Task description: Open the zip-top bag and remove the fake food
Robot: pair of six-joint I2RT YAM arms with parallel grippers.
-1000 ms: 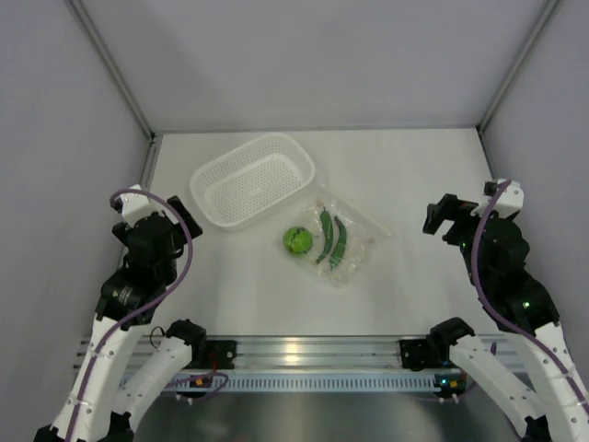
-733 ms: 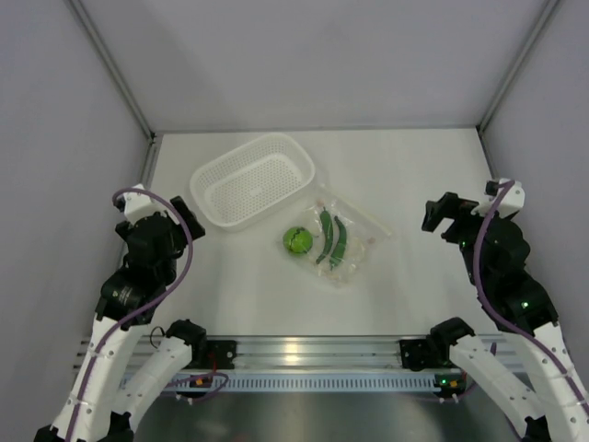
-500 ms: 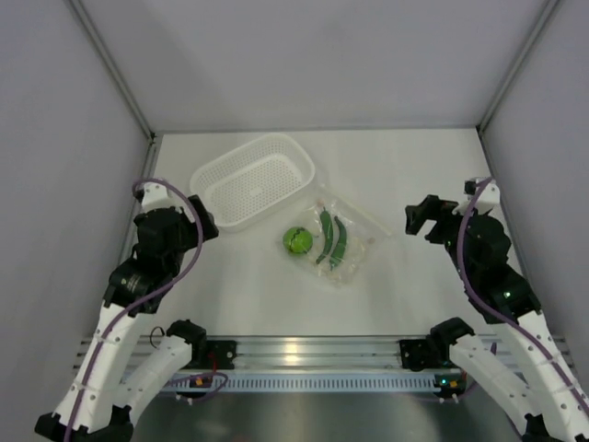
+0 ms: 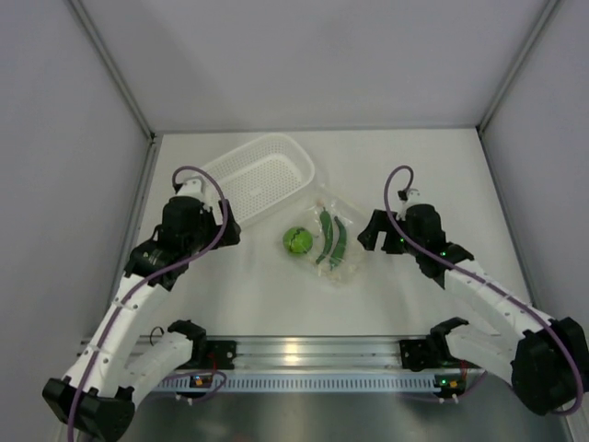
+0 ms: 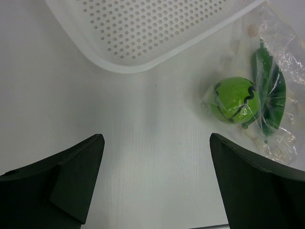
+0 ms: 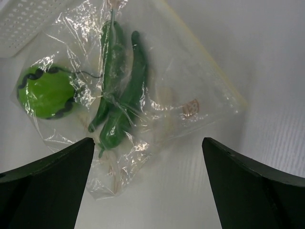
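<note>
My right gripper needs to move outward next, turn and come down onto the middle of the bag's pale edge strip (image 4: 352,209) (image 6: 204,53), because the edge strip runs at an angle to its open fingers.
The clear crinkly zip-top bag (image 4: 348,241) lies flat on the white table, in the middle. Inside it are a lime-green ball (image 4: 296,241) with dark marks and two dark green pods (image 4: 333,239). In the right wrist view the bag (image 6: 190,95) holds the ball (image 6: 45,91) and pods (image 6: 121,95). The left wrist view shows the ball (image 5: 234,100) and pods (image 5: 269,90) at the right. My left gripper (image 4: 230,235) is open and empty, left of the bag. My right gripper (image 4: 368,232) is open and empty, at the bag's right edge.
A white perforated basket (image 4: 250,180) stands behind and left of the bag; its rim shows in the left wrist view (image 5: 143,62) and its corner in the right wrist view (image 6: 24,19). Grey walls enclose the table on three sides.
Both arms have swung inward from the table's sides toward the bag. The left gripper now sits near the basket's front, the right gripper by the bag's right edge. The bag has not moved.
</note>
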